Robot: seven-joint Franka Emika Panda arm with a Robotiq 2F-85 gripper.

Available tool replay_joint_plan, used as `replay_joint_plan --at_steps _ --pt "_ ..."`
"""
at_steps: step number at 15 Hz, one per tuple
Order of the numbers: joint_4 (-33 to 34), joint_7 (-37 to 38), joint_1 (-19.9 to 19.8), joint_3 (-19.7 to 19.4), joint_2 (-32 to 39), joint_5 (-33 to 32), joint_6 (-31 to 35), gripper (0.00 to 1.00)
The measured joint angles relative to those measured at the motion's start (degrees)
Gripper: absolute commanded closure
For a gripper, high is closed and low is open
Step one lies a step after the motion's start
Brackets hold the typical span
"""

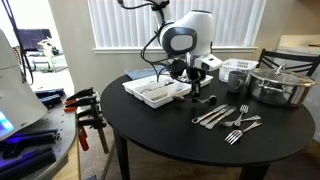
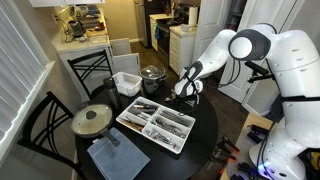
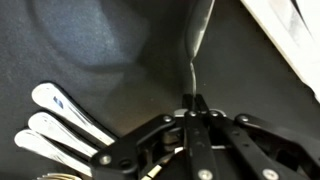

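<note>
I need to lift my gripper next, move it over the middle of the white cutlery tray [image 2: 157, 125] and lower it to let go of the utensil. The tray's sections already have cutlery in them.
My gripper [image 3: 194, 103] is shut on a thin metal piece of cutlery [image 3: 193, 55], which runs up and away from the fingertips over the black table. In both exterior views the gripper [image 1: 197, 90] [image 2: 185, 93] hangs low over the round table, just beside the white cutlery tray [image 1: 155, 91] [image 2: 157, 125]. The utensil it grips is a spoon. Several loose pieces of cutlery [image 1: 228, 118] lie on the table close by, and their handles [image 3: 60, 120] show at the lower left of the wrist view.
A steel pot [image 1: 280, 85] [image 2: 152, 78] and a white basket [image 1: 237, 72] [image 2: 126, 82] stand at the table's far side. A lidded pan [image 2: 92, 120] and a blue cloth [image 2: 115, 155] lie near one edge. Two black chairs stand at the table.
</note>
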Motion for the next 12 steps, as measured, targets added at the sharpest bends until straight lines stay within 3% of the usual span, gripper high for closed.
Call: replay_joint_plan --at_steps 12 --pt "0.18 -8.90 0.41 -0.16 -3.49 -0.50 0.07 1.00"
